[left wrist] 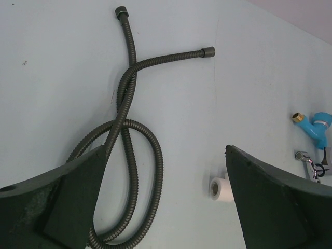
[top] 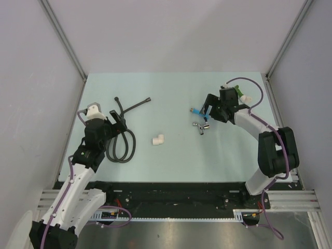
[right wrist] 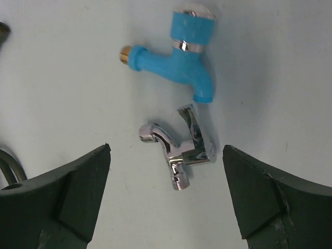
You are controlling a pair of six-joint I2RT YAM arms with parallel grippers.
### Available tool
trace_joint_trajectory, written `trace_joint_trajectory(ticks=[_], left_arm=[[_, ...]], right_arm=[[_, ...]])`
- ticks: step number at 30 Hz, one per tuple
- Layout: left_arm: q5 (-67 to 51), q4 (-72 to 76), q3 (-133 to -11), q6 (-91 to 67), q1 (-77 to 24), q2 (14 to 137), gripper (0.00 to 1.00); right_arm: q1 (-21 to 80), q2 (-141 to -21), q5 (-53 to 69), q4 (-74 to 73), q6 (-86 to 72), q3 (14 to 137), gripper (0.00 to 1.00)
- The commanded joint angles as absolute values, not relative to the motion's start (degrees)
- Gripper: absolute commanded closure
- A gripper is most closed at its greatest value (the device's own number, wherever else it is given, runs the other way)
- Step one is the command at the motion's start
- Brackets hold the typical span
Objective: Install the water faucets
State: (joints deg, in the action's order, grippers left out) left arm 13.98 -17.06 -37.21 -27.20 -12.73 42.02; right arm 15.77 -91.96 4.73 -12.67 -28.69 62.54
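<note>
I need to move my left gripper outward and down onto the black hose, behind the hose's end nearer the chrome faucet, clear of the crossing.
A small chrome faucet lies on its side on the pale green table, right of centre. In the right wrist view, the chrome faucet lies between and just beyond my fingertips, threaded end toward me. My right gripper is open and empty above it, not touching. A blue plastic faucet lies just beyond the chrome one. My left gripper is open and empty over the black hose. The chrome faucet also shows at the left wrist view's right edge.
A white plastic elbow fitting lies mid-table between the arms. The hose forms a loop with two ends pointing to the back. Grey walls and metal rails bound the table's sides.
</note>
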Motion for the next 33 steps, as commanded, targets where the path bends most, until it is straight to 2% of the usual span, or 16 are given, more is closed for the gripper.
trace_joint_trajectory(ticks=[1,10,16,26,33], left_arm=[[13.01,-17.84,-36.30,-28.22,-12.92,41.31,0.00],[5.37,-18.81,-40.34,-26.46,-12.92,52.45,0.00],[7.03,-22.32,-45.96,-22.51,-12.39,61.68,0.00],[6.59,-22.59,-51.94,-22.59,-6.43,74.25,0.00],[6.42,-24.87,-60.45,-22.24,-2.73,89.18,0.05]], right_arm=[[15.38,-95.97,11.69,-20.04,-31.99,64.69,0.07],[18.37,-99.75,4.75,-22.32,-28.74,64.69,0.07],[20.12,-101.16,2.81,-22.24,-26.81,64.69,0.15],[22.24,-104.15,4.92,-20.31,-24.35,64.77,0.38],[22.24,-103.36,4.57,-22.41,-22.33,64.69,0.74]])
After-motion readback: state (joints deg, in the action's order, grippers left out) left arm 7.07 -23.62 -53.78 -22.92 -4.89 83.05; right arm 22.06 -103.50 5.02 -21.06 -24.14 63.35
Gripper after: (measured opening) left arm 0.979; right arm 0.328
